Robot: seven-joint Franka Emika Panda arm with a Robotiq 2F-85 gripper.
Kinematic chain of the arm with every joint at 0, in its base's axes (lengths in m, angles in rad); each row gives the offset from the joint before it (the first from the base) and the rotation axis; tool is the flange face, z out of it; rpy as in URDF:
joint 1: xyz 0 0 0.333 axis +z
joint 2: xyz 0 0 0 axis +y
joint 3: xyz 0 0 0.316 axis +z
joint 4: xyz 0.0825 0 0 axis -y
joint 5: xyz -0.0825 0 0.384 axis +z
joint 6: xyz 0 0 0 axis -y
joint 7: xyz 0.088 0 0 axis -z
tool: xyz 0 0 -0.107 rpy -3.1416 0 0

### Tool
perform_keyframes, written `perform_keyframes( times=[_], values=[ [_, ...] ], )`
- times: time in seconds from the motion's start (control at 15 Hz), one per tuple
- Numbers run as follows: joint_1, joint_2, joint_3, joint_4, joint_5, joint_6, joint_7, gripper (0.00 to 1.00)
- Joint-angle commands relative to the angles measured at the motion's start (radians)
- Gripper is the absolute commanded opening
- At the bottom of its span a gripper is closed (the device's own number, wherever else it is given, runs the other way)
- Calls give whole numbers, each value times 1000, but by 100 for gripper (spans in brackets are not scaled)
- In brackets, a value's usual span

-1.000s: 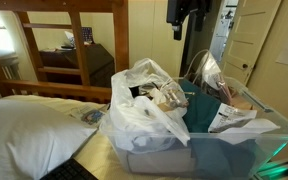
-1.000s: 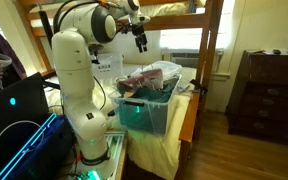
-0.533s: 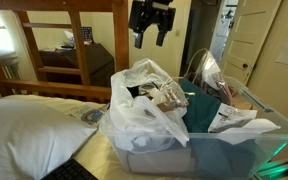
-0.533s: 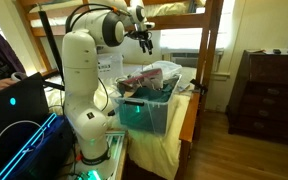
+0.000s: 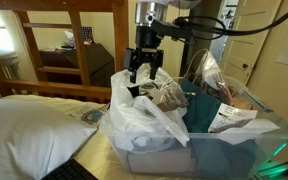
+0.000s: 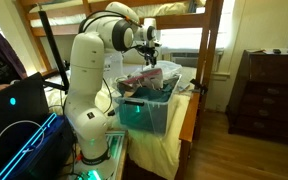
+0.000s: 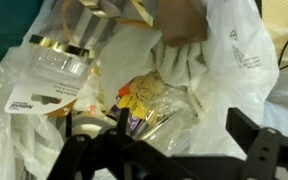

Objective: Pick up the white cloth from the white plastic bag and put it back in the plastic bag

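My gripper will go down into the bag next, moving toward the brown piece, onto the white cloth's top (image 7: pixel 181 63).
A white plastic bag (image 5: pixel 144 112) sits at one end of a clear plastic bin (image 5: pixel 234 140); it also shows in the other exterior view (image 6: pixel 147 78). My gripper (image 5: pixel 142 70) hangs open just above the bag's mouth, fingers pointing down; it shows in the other exterior view (image 6: pixel 152 50) too. In the wrist view the open gripper (image 7: pixel 169 135) frames the bag's contents. A white cloth (image 7: pixel 184 60) lies crumpled inside the bag (image 7: pixel 234 50), beside clear packets with yellow labels (image 7: pixel 134 100). The gripper holds nothing.
The bin also holds a teal cloth (image 5: pixel 199 105) and paper packets (image 5: pixel 234 118). A white pillow (image 5: pixel 29 130) lies beside the bin. Wooden bunk bed posts (image 5: pixel 121 30) stand behind. A dresser (image 6: pixel 269 90) stands across the room.
My gripper has swung across over the bin and come down, from a little higher to just above the bag's mouth.
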Motion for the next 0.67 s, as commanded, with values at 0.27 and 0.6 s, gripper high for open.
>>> perform_keyframes(
  times=[0.27,0.6],
  values=[
    [9,-18,-29,-93,137,40,-52,38],
    [15,-4,-40,-133,124,107,-59,39]
  ],
)
